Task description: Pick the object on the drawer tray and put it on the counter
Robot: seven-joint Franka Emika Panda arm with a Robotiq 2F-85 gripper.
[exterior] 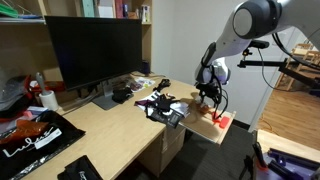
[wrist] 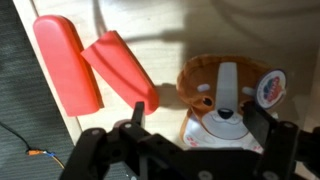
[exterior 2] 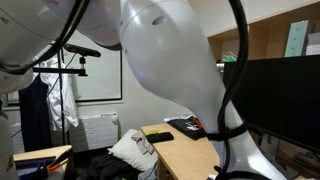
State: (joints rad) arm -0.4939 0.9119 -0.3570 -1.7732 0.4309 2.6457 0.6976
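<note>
The dog's face (wrist: pixel 227 97) lies below my gripper, nearer the finger by the dog's tag, so next I should lower my gripper around it, easing toward the right in the wrist view.
The object is a small brown-and-white plush dog (wrist: pixel 212 85) with a round tag by its ear. It lies on the pale-wood drawer tray (wrist: pixel 150 45). In the wrist view my gripper (wrist: pixel 198 122) is open, with one finger on each side of the dog and a gap left on the near side. In an exterior view my gripper (exterior: pixel 207 95) hangs low over the drawer tray (exterior: pixel 197 122), which sticks out at the end of the counter (exterior: pixel 110 128). There the dog is only partly hidden by the fingers.
Two bright red-orange pieces (wrist: pixel 75 62) lie on the tray beside the dog, and show at the tray's corner (exterior: pixel 224 121). A big black monitor (exterior: pixel 95 48) and clutter (exterior: pixel 160 103) stand on the counter. The arm (exterior 2: pixel 180 60) blocks most of an exterior view.
</note>
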